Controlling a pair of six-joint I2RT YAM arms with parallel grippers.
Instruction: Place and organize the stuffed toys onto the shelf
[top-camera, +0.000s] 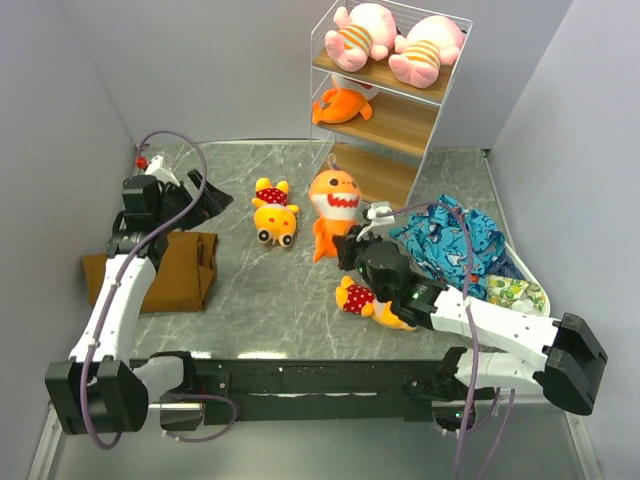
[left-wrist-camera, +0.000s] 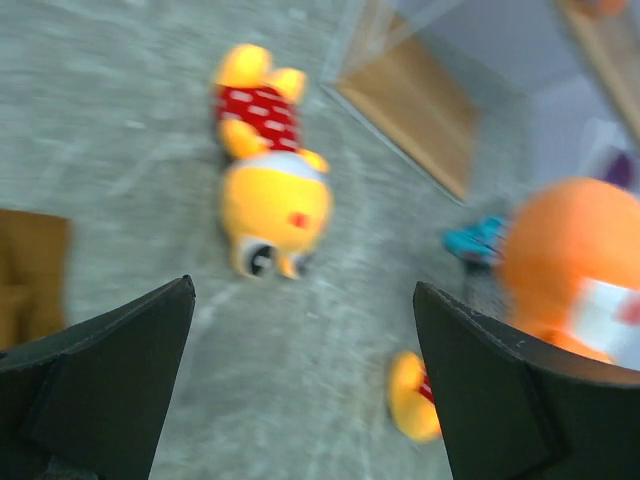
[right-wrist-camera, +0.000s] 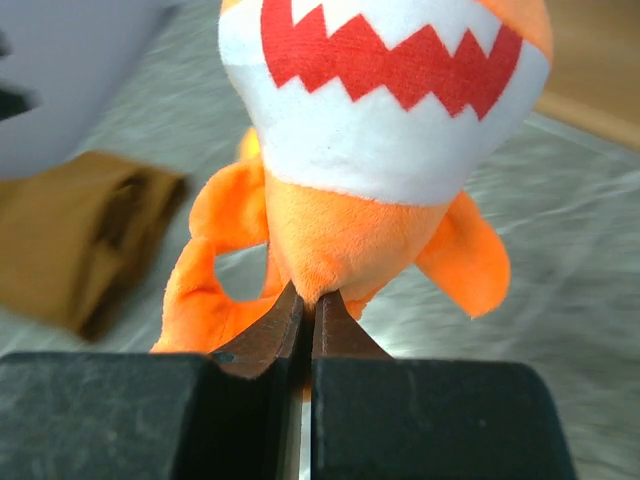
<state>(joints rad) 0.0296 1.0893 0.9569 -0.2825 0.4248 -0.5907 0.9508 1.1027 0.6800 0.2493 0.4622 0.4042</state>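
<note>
My right gripper will next lift the upright fish outward onto the bare part of the middle board, because the space beside the other fish is empty.
On the shelf (top-camera: 432, 118), two pink stuffed toys (top-camera: 398, 40) lie on the top board and an orange fish toy (top-camera: 340, 105) lies on the middle board. A second orange fish toy (top-camera: 334, 200) (right-wrist-camera: 370, 130) is held upright in the air above the table with my right gripper (top-camera: 349, 247) (right-wrist-camera: 310, 296) shut on its lower body. Left of it a yellow toy in a red dotted shirt (top-camera: 273, 215) (left-wrist-camera: 268, 190) lies on the table. Another yellow toy (top-camera: 362, 299) (left-wrist-camera: 410, 396) lies under my right arm. My left gripper (top-camera: 212, 198) (left-wrist-camera: 303, 290) hangs open and empty, left of the first yellow toy.
A folded brown cloth (top-camera: 175, 270) (right-wrist-camera: 80, 240) lies at the left under my left arm. A blue patterned cloth (top-camera: 460, 240) (left-wrist-camera: 476, 240) is bunched at the right near the shelf's foot. The shelf's bottom board (top-camera: 375, 172) (left-wrist-camera: 415, 110) is bare. Grey walls close in the table.
</note>
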